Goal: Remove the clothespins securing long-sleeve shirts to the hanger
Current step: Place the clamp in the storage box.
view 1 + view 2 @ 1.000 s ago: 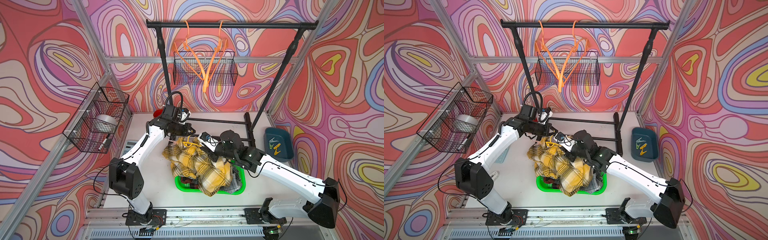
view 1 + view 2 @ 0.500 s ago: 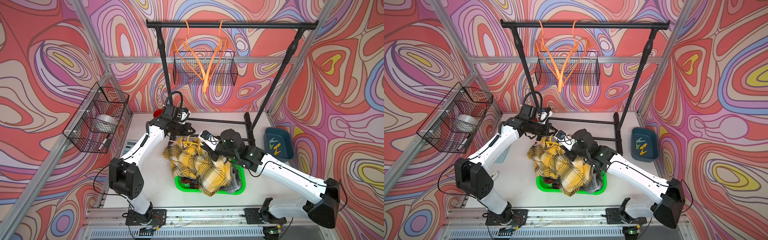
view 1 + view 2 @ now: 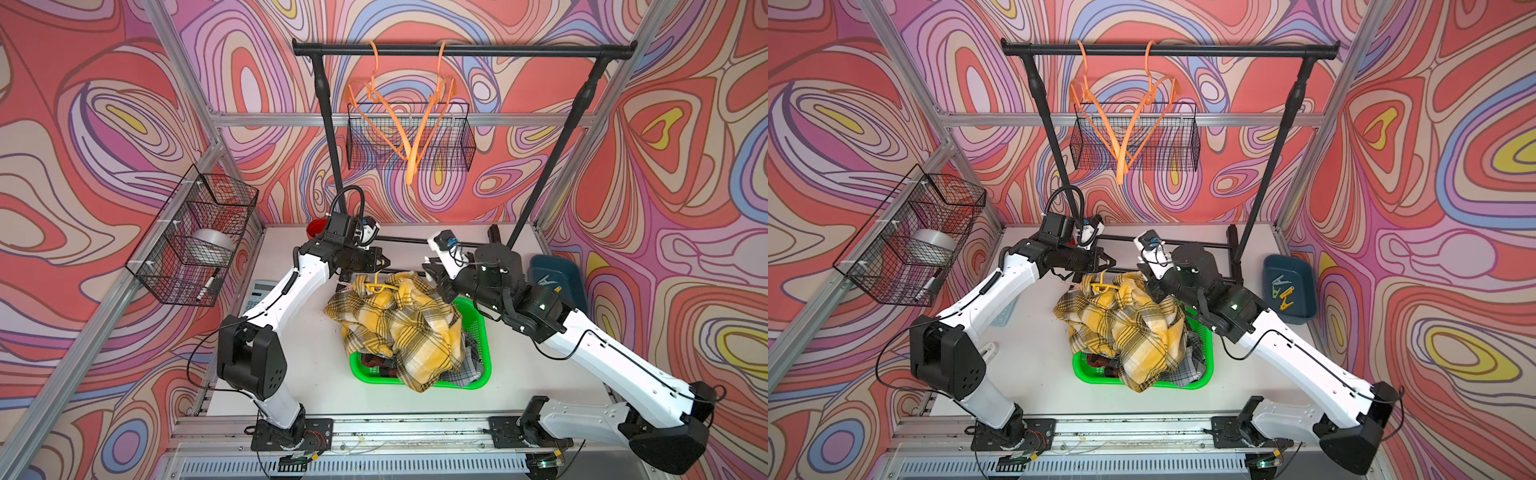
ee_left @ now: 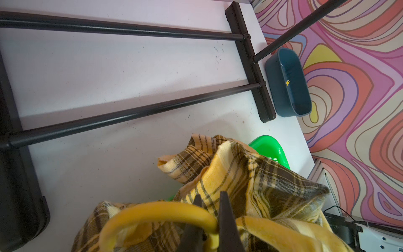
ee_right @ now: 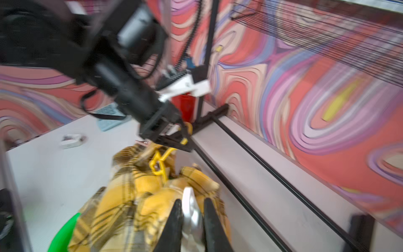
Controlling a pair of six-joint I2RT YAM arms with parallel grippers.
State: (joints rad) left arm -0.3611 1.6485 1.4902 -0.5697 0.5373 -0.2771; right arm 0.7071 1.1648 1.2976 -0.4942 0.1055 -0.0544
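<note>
The blue bin holding clothespins stands lower, past the rack's foot. Next I will swing my right gripper away from the shirt, move down over the bin and let go of the pin.
The yellow-and-black plaid long-sleeve shirt (image 3: 399, 324) (image 3: 1125, 328) lies heaped over the green basket (image 3: 478, 332), on a yellow hanger (image 3: 380, 286) (image 4: 152, 212). My left gripper (image 3: 384, 262) (image 4: 210, 203) is shut on the hanger's hook at the shirt's back end. My right gripper (image 3: 430, 274) (image 5: 192, 201) is shut on a white clothespin (image 5: 189, 207) in the air, clear of the shirt. The right wrist view is blurred. Red-check and grey plaid shirts (image 3: 471, 365) lie underneath in the basket.
A blue bin (image 3: 1289, 291) holding loose clothespins (image 3: 1281, 291) stands at the right wall. The black rack's base bars (image 4: 130, 113) run along the table behind the shirt. Two orange hangers (image 3: 409, 124) hang from the top rail. Wire baskets hang on the back and left walls.
My right gripper has lifted and drawn back toward the rack with the white clothespin between its fingers. The left gripper has kept its hold on the hanger hook.
</note>
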